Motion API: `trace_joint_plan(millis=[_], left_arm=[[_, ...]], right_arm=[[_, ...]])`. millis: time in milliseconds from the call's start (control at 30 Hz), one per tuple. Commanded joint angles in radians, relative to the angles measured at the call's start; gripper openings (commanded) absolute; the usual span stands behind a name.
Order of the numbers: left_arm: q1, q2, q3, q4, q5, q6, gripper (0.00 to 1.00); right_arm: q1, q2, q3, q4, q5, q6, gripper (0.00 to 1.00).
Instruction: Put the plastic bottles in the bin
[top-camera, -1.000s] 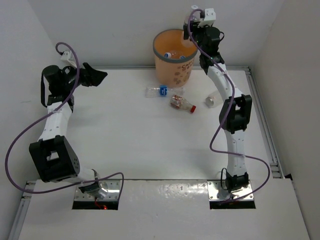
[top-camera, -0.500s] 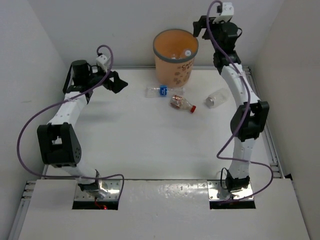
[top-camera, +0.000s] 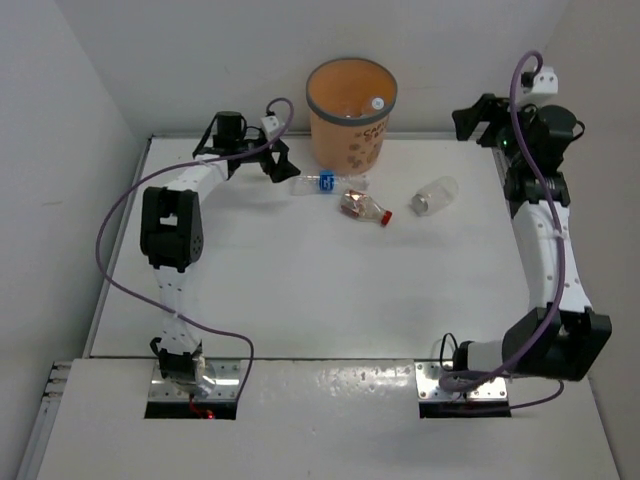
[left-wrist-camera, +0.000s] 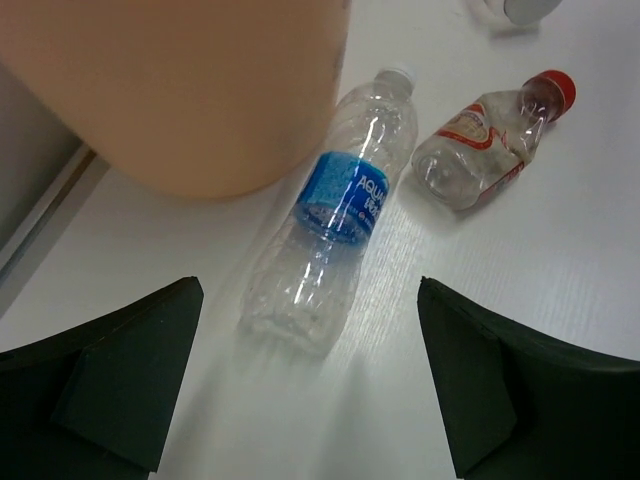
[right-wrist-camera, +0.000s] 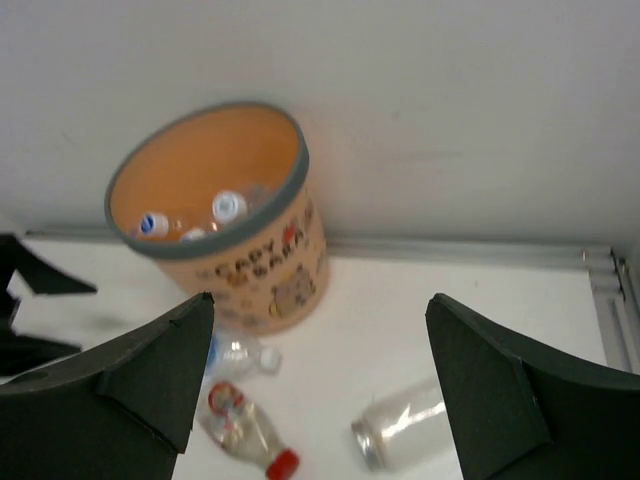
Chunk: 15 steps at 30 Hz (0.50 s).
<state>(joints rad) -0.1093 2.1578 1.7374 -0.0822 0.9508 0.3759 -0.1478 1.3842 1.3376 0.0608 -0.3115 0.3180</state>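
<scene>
The blue-label bottle's base (top-camera: 302, 186) is below the left gripper and to its right in the top view, clear of the bin (top-camera: 352, 148), so the robot will move down and across and close there.
The orange-tan bin (top-camera: 352, 148) stands at the back of the table with several capped bottles inside (right-wrist-camera: 228, 206). A blue-label bottle (top-camera: 328, 182) lies in front of the bin. A red-capped bottle (top-camera: 364, 206) lies beside it, and a clear bottle (top-camera: 433, 195) with a whitish cap lies further right. My left gripper (top-camera: 278, 163) is open and empty. It hangs just left of the blue-label bottle (left-wrist-camera: 340, 210), whose base lies lower than the finger tips. My right gripper (top-camera: 470, 118) is open and empty, raised to the right of the bin (right-wrist-camera: 275, 265).
White walls enclose the table at the back and on both sides. A metal rail (top-camera: 520, 220) runs along the right edge. The bin's wall (left-wrist-camera: 190, 90) stands close to the left gripper's right side.
My left arm swung right across the table to the blue-label bottle. My right gripper moved from above the bin out to the right. The bottles on the table have not moved.
</scene>
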Motion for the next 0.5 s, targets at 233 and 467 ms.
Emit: trace_joint_plan(millis=[233,467], left_arm=[[-0.088,0.224,0.247,0.075,-0.069,0.075,0.97],[-0.130,0.260,0.223,-0.014,-0.079,0.168,0.97]], right_arm=[[-0.064,-0.206,-0.201,-0.183,-0.124,-0.028,0.84],[-0.070,-0.182,-0.178,-0.207,-0.141,-0.031,0.82]])
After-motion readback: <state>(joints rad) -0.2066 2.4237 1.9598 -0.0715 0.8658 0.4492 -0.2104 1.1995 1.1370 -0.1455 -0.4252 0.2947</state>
